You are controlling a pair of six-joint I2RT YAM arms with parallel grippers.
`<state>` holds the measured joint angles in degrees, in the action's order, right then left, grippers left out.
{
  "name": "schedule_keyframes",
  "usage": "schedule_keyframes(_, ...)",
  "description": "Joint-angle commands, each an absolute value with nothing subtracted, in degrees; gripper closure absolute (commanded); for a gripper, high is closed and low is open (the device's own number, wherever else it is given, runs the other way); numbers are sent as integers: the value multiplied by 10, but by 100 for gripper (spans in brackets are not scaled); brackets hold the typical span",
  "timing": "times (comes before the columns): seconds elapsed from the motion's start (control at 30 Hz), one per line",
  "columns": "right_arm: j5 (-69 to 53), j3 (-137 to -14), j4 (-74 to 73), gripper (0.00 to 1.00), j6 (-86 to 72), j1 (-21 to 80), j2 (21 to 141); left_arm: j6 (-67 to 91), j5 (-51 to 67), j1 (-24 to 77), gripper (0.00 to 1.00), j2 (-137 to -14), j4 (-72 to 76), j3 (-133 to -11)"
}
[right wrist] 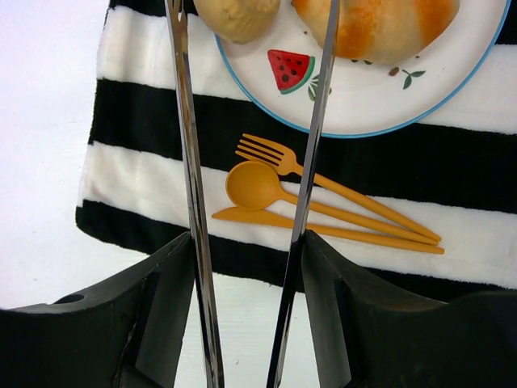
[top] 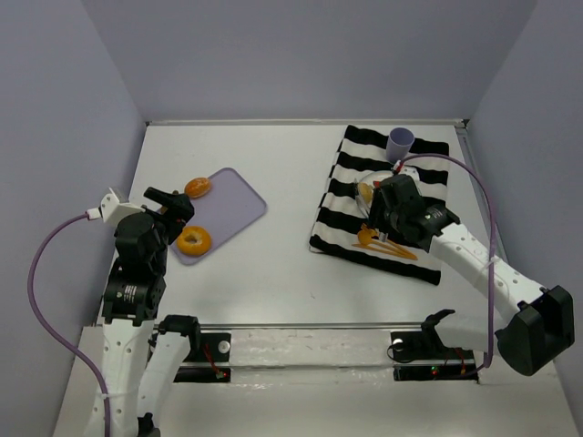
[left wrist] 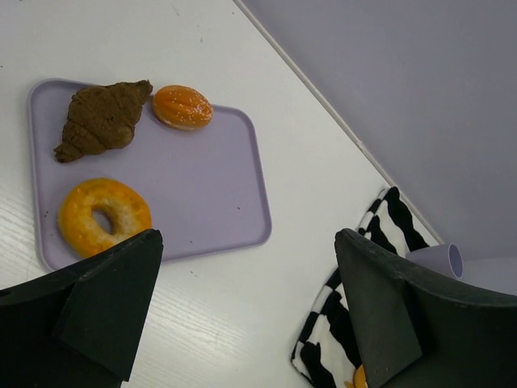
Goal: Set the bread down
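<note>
Next, the right gripper swings left in the top view, comes down to bare tabletop between tray and cloth and lets go of the tongs.
My right gripper (right wrist: 246,242) is shut on metal tongs (right wrist: 184,121). The tong arms stand apart and reach over a white plate (right wrist: 347,89) with a blue rim. One arm passes a small pale roll (right wrist: 238,16), the other a larger golden bread (right wrist: 380,24); both lie on the plate, and the tong tips are out of view. In the top view the right gripper (top: 393,214) hovers over the plate (top: 363,180). My left gripper (left wrist: 246,242) is open and empty, near a lilac tray (left wrist: 202,186) holding a brown croissant (left wrist: 101,120), an orange bun (left wrist: 182,107) and a ring-shaped bread (left wrist: 103,215).
The plate rests on a black-and-white striped cloth (top: 428,177) with an orange fork, spoon and knife (right wrist: 323,206) at its near edge. A lilac cup (top: 400,143) stands at the cloth's far edge. Grey walls close in the table on three sides.
</note>
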<state>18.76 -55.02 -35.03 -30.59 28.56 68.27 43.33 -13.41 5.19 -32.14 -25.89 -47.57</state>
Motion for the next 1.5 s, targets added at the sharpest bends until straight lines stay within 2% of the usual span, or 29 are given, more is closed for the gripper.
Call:
schedule_keyframes(0.0, 180, -563, -312, 41, -297, 284, 667, 423, -125, 54, 1, -325, -232, -474)
schedule_keyframes(0.3, 214, -627, -318, 44, -272, 284, 621, 423, -126, 54, 1, -324, -233, -475)
schedule_keyframes(0.47, 133, -678, -308, 51, -226, 284, 630, 425, -129, 54, 1, -324, -234, -475)
schedule_keyframes(0.57, 39, -683, -284, 55, -206, 301, 656, 425, -132, 54, 1, -326, -235, -475)
schedule_keyframes(0.7, 98, -679, -251, 55, -243, 398, 718, 428, -137, 54, 1, -331, -235, -475)
schedule_keyframes(0.87, 129, -708, -154, 55, -301, 411, 837, 427, -138, 54, 1, -343, -239, -481)
schedule_keyframes(0.97, 118, -742, -149, 60, -309, 419, 912, 427, -141, 54, 1, -345, -243, -482)
schedule_keyframes(1.17, 131, -687, -135, 60, -300, 486, 919, 430, -144, 54, 1, -343, -240, -479)
schedule_keyframes(1.33, 148, -607, -120, 58, -364, 558, 898, 430, -143, 54, 1, -354, -237, -477)
schedule_keyframes(1.43, 175, -588, -122, 54, -408, 597, 915, 430, -143, 54, 1, -354, -238, -476)
schedule_keyframes(1.47, 180, -588, -126, 47, -418, 605, 920, 430, -143, 54, 1, -353, -238, -476)
